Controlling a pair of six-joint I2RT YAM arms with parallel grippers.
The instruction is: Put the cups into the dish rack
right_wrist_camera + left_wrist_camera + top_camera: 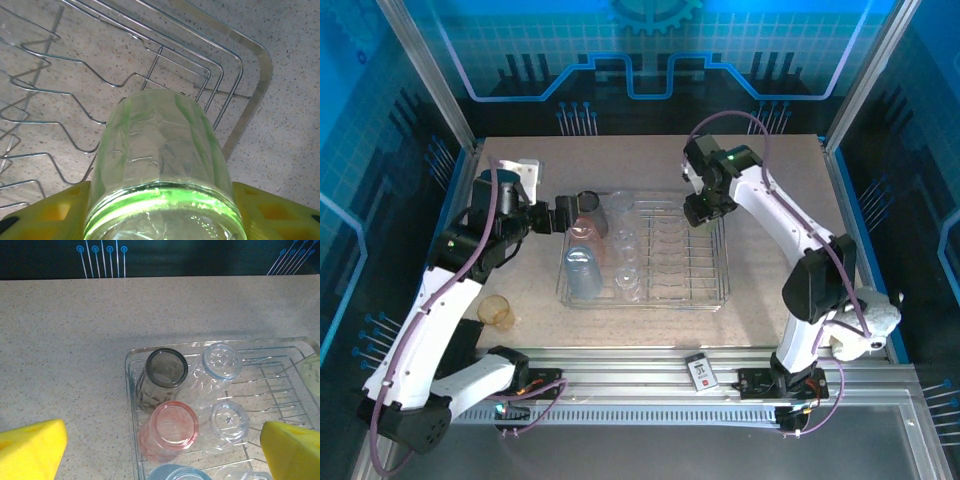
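Observation:
I will lower my right gripper next and release the pale green cup [160, 165] into the empty spot below it, at the rack's far corner beside the plate dividers.
The chrome wire dish rack [710, 297] lies mid-table. In its left part stand a smoky grey cup [161, 376], a pink cup [170, 431], a light blue cup [581, 273] and clear cups [219, 365]. My left gripper [572, 216] hovers open over the rack's far left corner, its yellow fingers [32, 452] wide apart above the pink cup and touching nothing. My right gripper [703, 210] is shut on a pale green cup [160, 165], held above the rack's far right corner [250, 95]. An amber cup [497, 312] stands on the table left of the rack.
A small black-and-white card [701, 371] lies on the front rail. The plate dividers [680, 255] take up the rack's right half. Bare tabletop [770, 170] lies behind and to the right of the rack.

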